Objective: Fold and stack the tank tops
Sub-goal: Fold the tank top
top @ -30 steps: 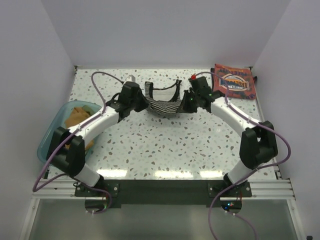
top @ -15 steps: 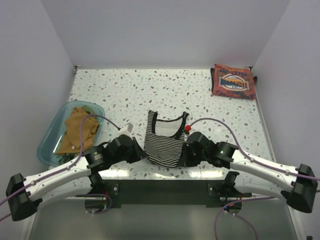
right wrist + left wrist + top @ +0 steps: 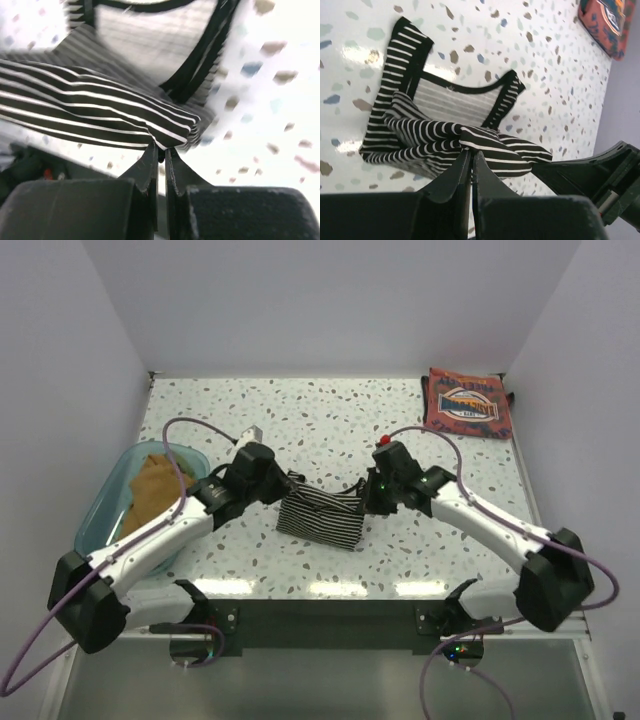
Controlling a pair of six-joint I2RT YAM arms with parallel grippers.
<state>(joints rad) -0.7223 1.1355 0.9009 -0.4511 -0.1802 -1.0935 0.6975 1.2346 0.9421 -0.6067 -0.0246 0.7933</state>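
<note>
The bin-side strap [image 3: 297,477] [image 3: 410,46] is still uncovered and lies outward of my left gripper, so this gripper needs to carry the pinched corner outward and let go of it over the strap.
The black-and-white striped tank top [image 3: 320,520] lies on the speckled table, doubled over on itself. My left gripper [image 3: 284,491] is shut on its left corner and my right gripper [image 3: 362,503] on its right corner, both well above the table. In the left wrist view the striped tank top [image 3: 445,122] bunches at my left gripper [image 3: 471,153], its neckline and straps flat beyond. In the right wrist view my right gripper [image 3: 161,150] pinches a corner of the striped cloth [image 3: 100,107]. A rust-red tank top [image 3: 467,404] lies folded at the far right corner. A mustard-orange one [image 3: 150,492] is in the bin.
A translucent teal bin [image 3: 90,525] stands at the table's left edge, beside my left arm. White walls close in the table at the back and both sides. The rust-red top [image 3: 610,20] also shows in the left wrist view's upper right corner.
Both grippers carried the striped top's near edge from the table's near side away from the bases, over the rest of the top, folding it in half.
</note>
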